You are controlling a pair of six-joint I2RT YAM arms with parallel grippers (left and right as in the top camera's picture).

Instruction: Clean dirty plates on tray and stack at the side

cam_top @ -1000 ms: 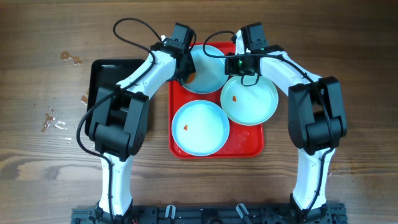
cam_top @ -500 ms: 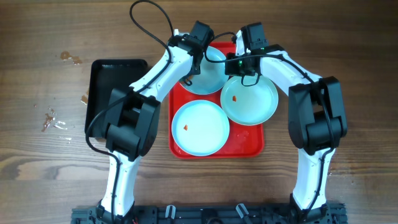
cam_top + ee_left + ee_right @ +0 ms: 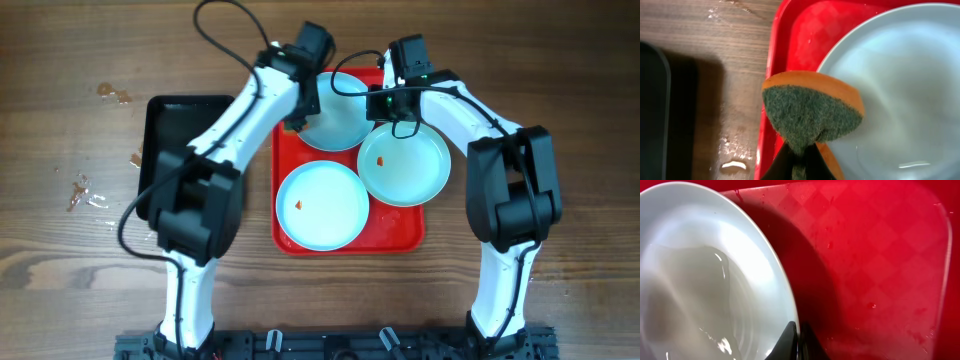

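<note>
I should next move my left gripper off the rim of the back plate (image 3: 338, 112), then left in the overhead view and back, then down into the black tray, since the plate looks spotless (image 3: 900, 90).
Three pale-blue plates lie on the red tray (image 3: 410, 230). My left gripper (image 3: 299, 117) is shut on an orange sponge with a green scouring face (image 3: 812, 112), held above the left rim of the back plate (image 3: 338, 112). My right gripper (image 3: 384, 101) is shut on that plate's right rim (image 3: 705, 280) and holds that edge lifted off the tray (image 3: 880, 255). The back plate looks wet and spotless (image 3: 900, 90). The right plate (image 3: 405, 165) and the front plate (image 3: 322, 205) each carry a small orange-red spot.
A black tray (image 3: 185, 150) stands left of the red tray, and its edge shows in the left wrist view (image 3: 650, 100). Water drops and small puddles lie on the wooden table at the left (image 3: 85, 190). The red tray's rim (image 3: 772, 75) is beside the sponge.
My left gripper lifted the sponge higher near the back plate's left rim. My right gripper has stayed on the rim; the right plate shifted slightly right.
</note>
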